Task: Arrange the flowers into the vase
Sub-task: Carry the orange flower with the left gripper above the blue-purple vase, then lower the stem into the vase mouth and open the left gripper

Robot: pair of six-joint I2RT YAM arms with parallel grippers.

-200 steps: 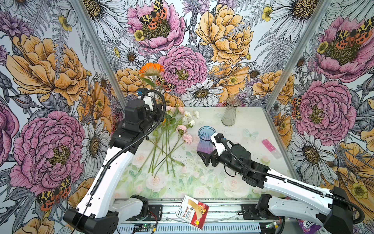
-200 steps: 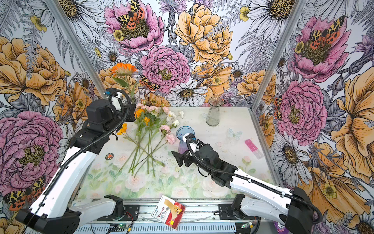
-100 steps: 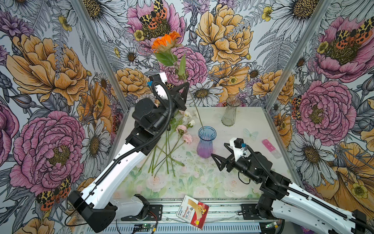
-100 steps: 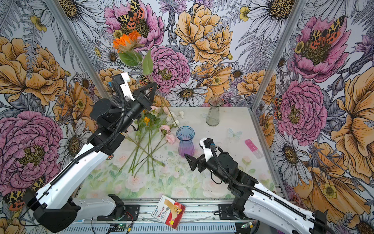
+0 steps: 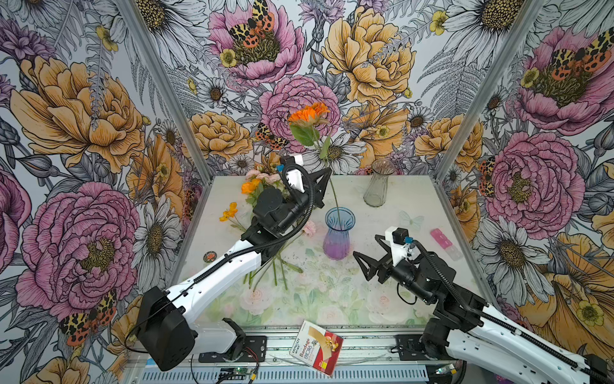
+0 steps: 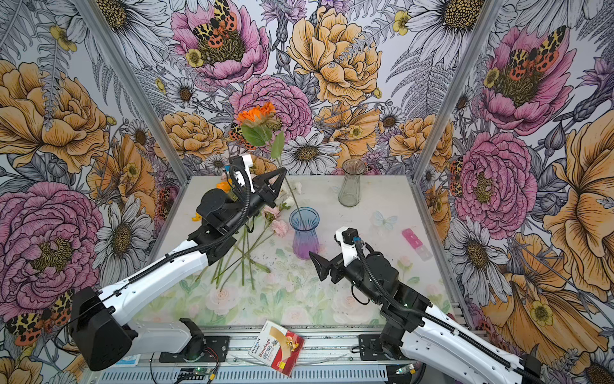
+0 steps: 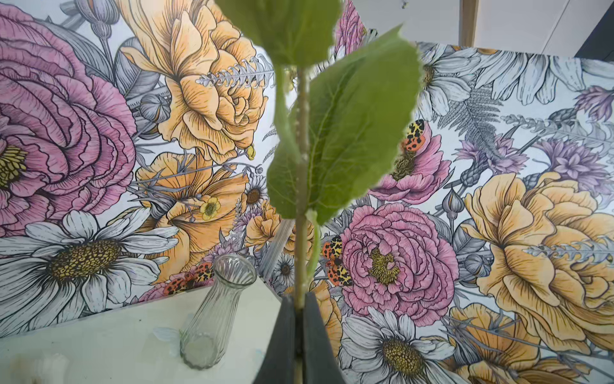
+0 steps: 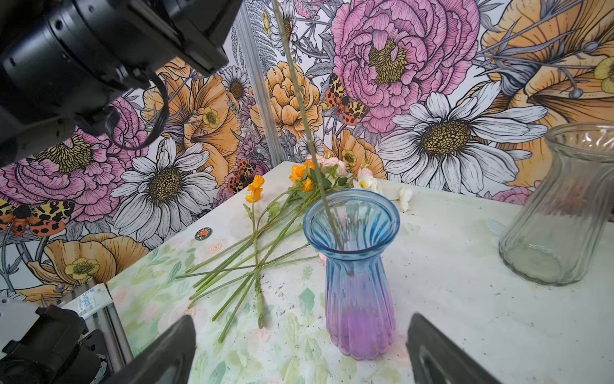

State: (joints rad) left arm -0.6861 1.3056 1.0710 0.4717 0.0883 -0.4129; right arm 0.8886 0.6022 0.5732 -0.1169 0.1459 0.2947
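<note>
The robot's left gripper will next move down toward the vase's opening point(image 5: 340, 218) and slide the green stem deeper inside before releasing it, as the vase's blue rim lies below the gripper's fingers.
My left gripper point(image 5: 327, 173) point(image 7: 300, 309) is shut on the green stem of an orange flower point(image 5: 309, 113) point(image 6: 257, 113), held nearly upright. The stem's lower end reaches down inside the mouth of the blue-and-purple vase point(image 5: 339, 236) point(image 8: 355, 266). Two leaves point(image 7: 349, 133) fill the left wrist view above the jaws. The other flowers point(image 8: 265, 239) point(image 6: 246, 246) lie in a loose pile on the table left of the vase, partly under the left arm. My right gripper point(image 5: 365, 246) point(image 8: 300, 319) is open, a short way front-right of the vase and touching nothing.
An empty clear glass vase point(image 5: 377, 186) point(image 7: 216, 306) stands at the back right. A pink block point(image 5: 442, 236) lies near the right wall. A small round badge point(image 5: 210, 256) sits by the left edge. A bandage box point(image 5: 315, 345) rests on the front rail.
The left arm has raised the orange flower, swung it right and lowered its stem end into the blue vase. The right gripper has drawn back from the vase toward the front right.
</note>
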